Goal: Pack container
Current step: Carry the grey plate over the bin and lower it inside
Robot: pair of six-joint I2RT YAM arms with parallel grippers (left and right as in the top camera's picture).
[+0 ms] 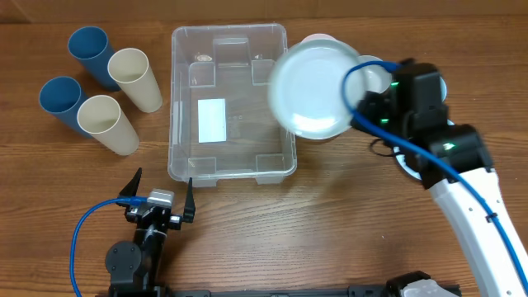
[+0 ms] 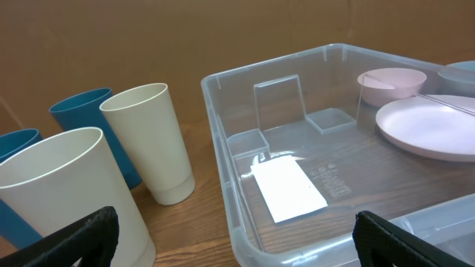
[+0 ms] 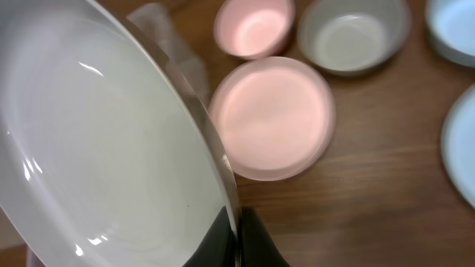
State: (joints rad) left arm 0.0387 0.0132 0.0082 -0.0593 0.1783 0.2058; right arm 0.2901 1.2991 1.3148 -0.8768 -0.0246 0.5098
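Observation:
The bin is empty, so the robot will bring its right gripper to the left in the overhead view and lower the plate onto the near half of the base to release it.
The container is a large clear plastic bin with a white label on its base; it lies mid-table and holds nothing. It also shows in the left wrist view. My right gripper is shut on the rim of a white plate, held tilted in the air over the bin's right rim. In the right wrist view the plate fills the left side, pinched between the fingers. My left gripper is open and empty, in front of the bin's near left corner.
Two blue cups and two cream cups lie left of the bin. On the table under the right arm are a pink plate, a pink bowl, a grey bowl and pale blue dishes.

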